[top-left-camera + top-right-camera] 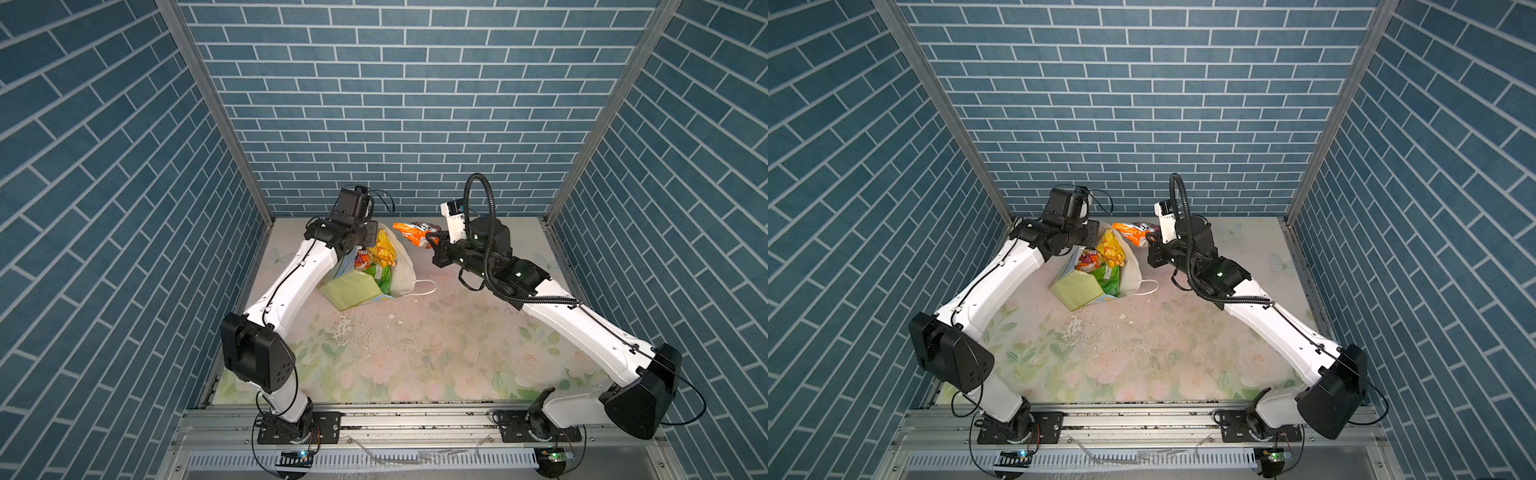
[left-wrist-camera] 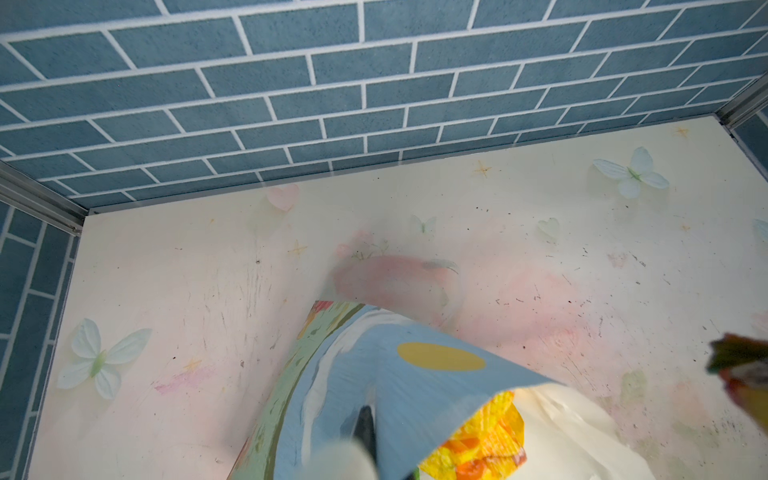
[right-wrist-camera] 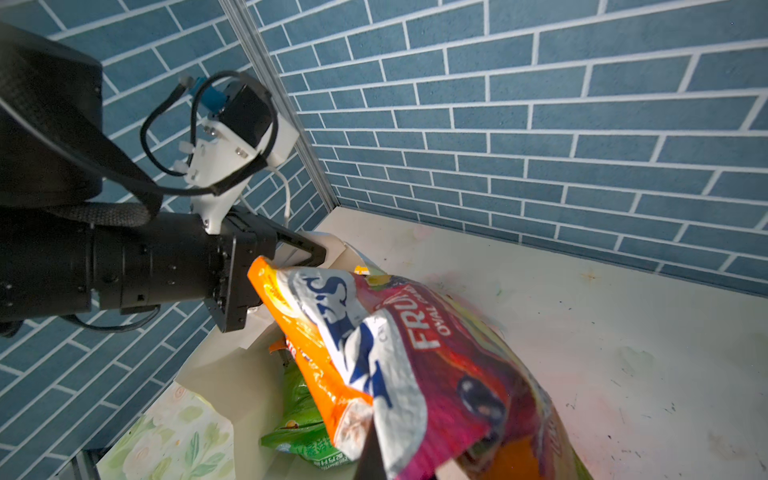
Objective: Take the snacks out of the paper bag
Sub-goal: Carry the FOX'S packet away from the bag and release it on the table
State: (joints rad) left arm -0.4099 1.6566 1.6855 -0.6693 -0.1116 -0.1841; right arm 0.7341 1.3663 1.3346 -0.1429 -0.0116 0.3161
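I will next swing my right gripper away from the bag's opening and down to the open mat. I will let go of the FOX'S packet there, because that part of the mat is empty.
The paper bag [image 1: 353, 289] [image 1: 1077, 289] leans at the back of the table, its mouth facing up and right. My left gripper [image 1: 371, 240] [image 2: 368, 415] is shut on the bag's sky-painted wall [image 2: 415, 374] at the rim. Inside the bag lie snacks: a yellow-orange packet [image 1: 384, 251] [image 2: 486, 440], a green packet [image 1: 384, 278] [image 3: 307, 436] and an orange one [image 1: 361, 259]. My right gripper [image 1: 432, 240] [image 3: 374, 440] is shut on an orange-and-pink FOX'S packet [image 1: 415, 233] [image 1: 1133, 232] [image 3: 415, 365], held in the air just right of the bag's mouth.
Blue brick walls close in the back and both sides. The table has a floral mat [image 1: 415, 357] with a worn patch [image 1: 349, 328] in the middle. The bag's white cord handle [image 1: 424, 286] lies on the mat. A metal rail [image 1: 415, 419] runs along the front.
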